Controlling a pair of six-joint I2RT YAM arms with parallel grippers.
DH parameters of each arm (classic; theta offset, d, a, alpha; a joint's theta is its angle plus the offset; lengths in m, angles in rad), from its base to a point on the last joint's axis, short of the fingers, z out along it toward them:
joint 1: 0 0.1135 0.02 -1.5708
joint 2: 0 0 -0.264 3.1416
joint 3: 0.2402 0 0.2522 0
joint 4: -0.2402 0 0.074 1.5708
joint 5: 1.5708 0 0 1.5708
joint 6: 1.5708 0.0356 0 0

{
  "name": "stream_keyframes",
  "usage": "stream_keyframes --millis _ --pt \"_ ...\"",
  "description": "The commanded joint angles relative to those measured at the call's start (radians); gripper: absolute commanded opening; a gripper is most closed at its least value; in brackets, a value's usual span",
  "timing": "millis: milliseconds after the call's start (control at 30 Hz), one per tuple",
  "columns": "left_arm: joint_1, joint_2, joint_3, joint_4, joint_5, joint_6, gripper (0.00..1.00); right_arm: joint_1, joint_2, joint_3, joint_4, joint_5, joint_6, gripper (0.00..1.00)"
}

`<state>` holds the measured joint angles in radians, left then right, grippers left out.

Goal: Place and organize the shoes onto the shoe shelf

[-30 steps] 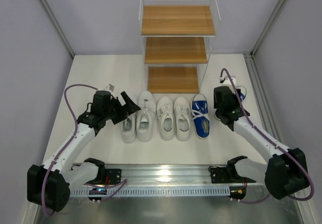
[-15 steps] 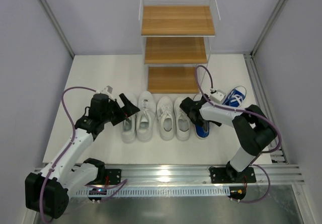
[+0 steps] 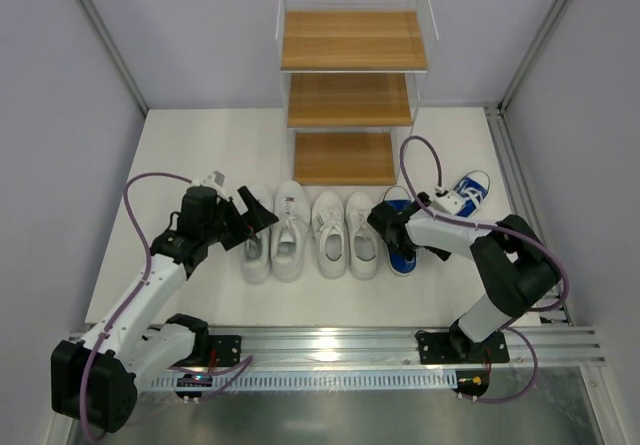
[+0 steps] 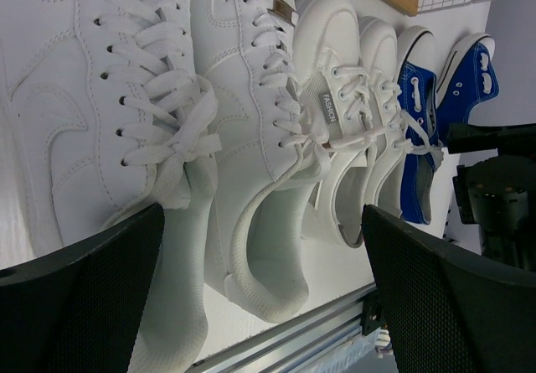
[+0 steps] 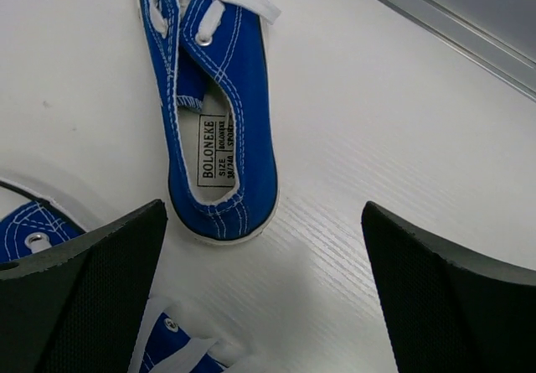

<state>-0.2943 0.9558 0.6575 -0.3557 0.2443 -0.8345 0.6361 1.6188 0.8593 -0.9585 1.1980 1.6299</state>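
Note:
The separate blue sneaker's heel lies ahead of the right gripper's spread fingers, so the right gripper should next go outward and down, with its fingers on both sides of the sneaker's heel opening [image 3: 462, 210] [image 5: 218, 173], and then close.
Four white sneakers [image 3: 308, 230] lie side by side in front of the shoe shelf [image 3: 350, 55], whose boards are bare. One blue sneaker [image 3: 402, 245] ends the row on the right; the other blue sneaker [image 3: 468, 191] lies apart, further right. My left gripper [image 3: 262, 212] is open and empty beside the leftmost white sneaker [image 4: 84, 105]; its jaws frame the heels of that shoe and the second white sneaker [image 4: 251, 222]. My right gripper [image 3: 384, 220] is open and empty over the blue sneaker in the row. Its wrist view shows the separate blue sneaker [image 5: 213, 130] ahead and part of the row one [image 5: 33, 232].
A metal rail [image 3: 330, 343] runs along the near table edge, and another [image 3: 515, 180] along the right side. Grey walls enclose the white table [image 3: 200, 155]. The right arm's cable [image 3: 415, 155] loops near the shelf's lower right leg.
My right arm has swung from the right side leftward to the blue sneaker in the row, uncovering the separate blue sneaker. My left arm has barely moved.

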Motion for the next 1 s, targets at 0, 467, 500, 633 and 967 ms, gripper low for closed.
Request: stream_keyframes --millis 0,467,500,633,967 --pt "-0.003 0.000 -0.010 0.026 0.003 0.002 1.00 -0.047 -0.100 -0.052 0.295 -0.024 -0.261 1.00" --pt "-0.003 -0.005 -0.021 0.026 -0.014 0.000 1.00 -0.231 0.032 0.021 0.538 -0.244 -0.469 0.93" --pt "-0.003 -0.006 -0.022 0.026 -0.016 0.000 1.00 -0.233 0.039 0.033 0.517 -0.248 -0.452 0.92" --pt "-0.003 -0.014 -0.033 0.026 -0.016 0.002 1.00 -0.248 0.039 0.015 0.495 -0.276 -0.412 0.61" --pt "-0.003 -0.020 -0.071 0.049 -0.008 -0.008 1.00 -0.240 -0.049 -0.048 0.472 -0.298 -0.490 0.04"
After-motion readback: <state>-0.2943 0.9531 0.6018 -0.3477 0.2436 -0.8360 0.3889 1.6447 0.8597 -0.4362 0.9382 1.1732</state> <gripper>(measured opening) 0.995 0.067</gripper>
